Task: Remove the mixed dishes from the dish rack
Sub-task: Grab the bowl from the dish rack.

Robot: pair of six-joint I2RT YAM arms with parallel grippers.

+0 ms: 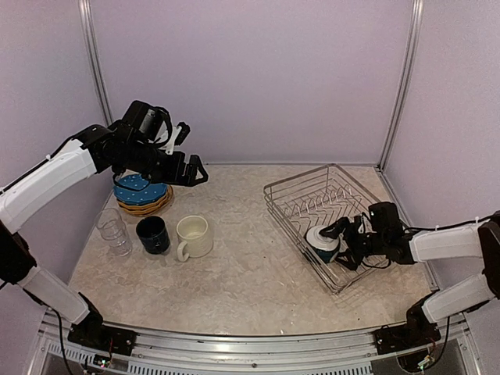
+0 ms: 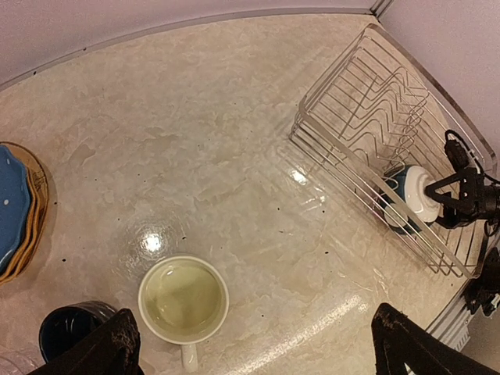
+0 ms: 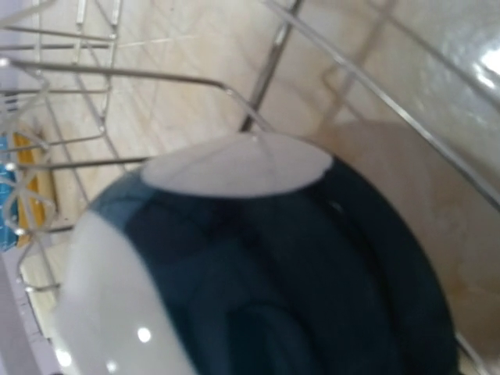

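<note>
My right gripper eases left in the top view next, tilting up, and closes, as the teal bowl's side (image 1: 329,245) (image 3: 273,258) lies that way, between my fingers.
The dish rack (image 1: 328,195) stands at the right and holds only the teal bowl with a white inside (image 1: 321,243), lying on its side at the rack's near end. My right gripper (image 1: 341,244) reaches into the rack, its jaws spread on either side of the bowl, which fills the right wrist view (image 3: 258,273). My left gripper (image 1: 190,150) is open and empty, raised above the table near the blue dotted plate (image 1: 141,187) stacked on orange plates (image 1: 148,206). The cream mug (image 1: 194,236), navy mug (image 1: 152,233) and clear glasses (image 1: 114,231) stand on the table.
The left wrist view shows the cream mug (image 2: 183,301) below the gripper (image 2: 262,344), the navy mug (image 2: 66,330), the plate stack (image 2: 16,211) and the rack (image 2: 367,117). Lilac walls close in the back and sides.
</note>
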